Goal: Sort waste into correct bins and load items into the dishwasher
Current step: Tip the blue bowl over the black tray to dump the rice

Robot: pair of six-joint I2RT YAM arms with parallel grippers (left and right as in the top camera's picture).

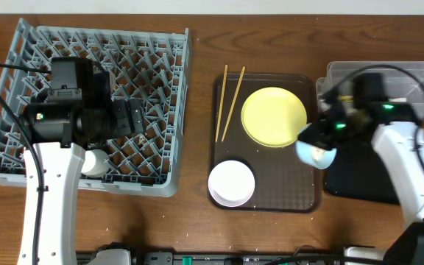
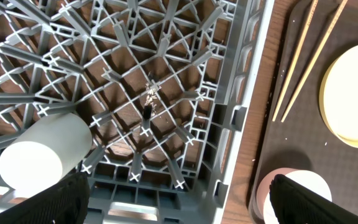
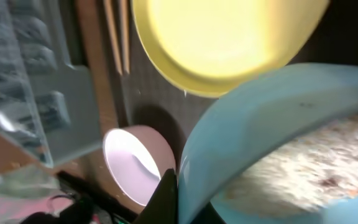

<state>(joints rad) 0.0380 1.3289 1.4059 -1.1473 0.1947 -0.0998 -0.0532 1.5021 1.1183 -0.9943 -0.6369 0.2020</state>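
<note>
My right gripper tips rice over the black tray (image 1: pixel 359 180) next, then moves back and down to release onto the brown tray's bare corner (image 1: pixel 291 184), since that corner lies below.
My right gripper (image 1: pixel 321 141) is shut on the rim of the light blue bowl (image 1: pixel 313 154) and holds it tilted over the right edge of the brown tray, beside the black tray (image 1: pixel 359 180). In the right wrist view the bowl (image 3: pixel 260 106) has white rice (image 3: pixel 303 155) inside it. The yellow plate (image 1: pixel 273 116), the pink bowl (image 1: pixel 232 182) and the two chopsticks (image 1: pixel 229 103) lie on the brown tray. My left gripper (image 2: pixel 179 196) is open over the grey dish rack (image 1: pixel 153 66), near the white cup (image 2: pixel 42 152) lying in it. The wrapper and the paper are partly in view in the clear tub.
The brown serving tray (image 1: pixel 271 199) sits mid-table. The clear tub (image 1: pixel 411 73) stands at the back right, partly behind my right arm. The rack's front right corner (image 2: pixel 229 186) lies close to the tray's left edge.
</note>
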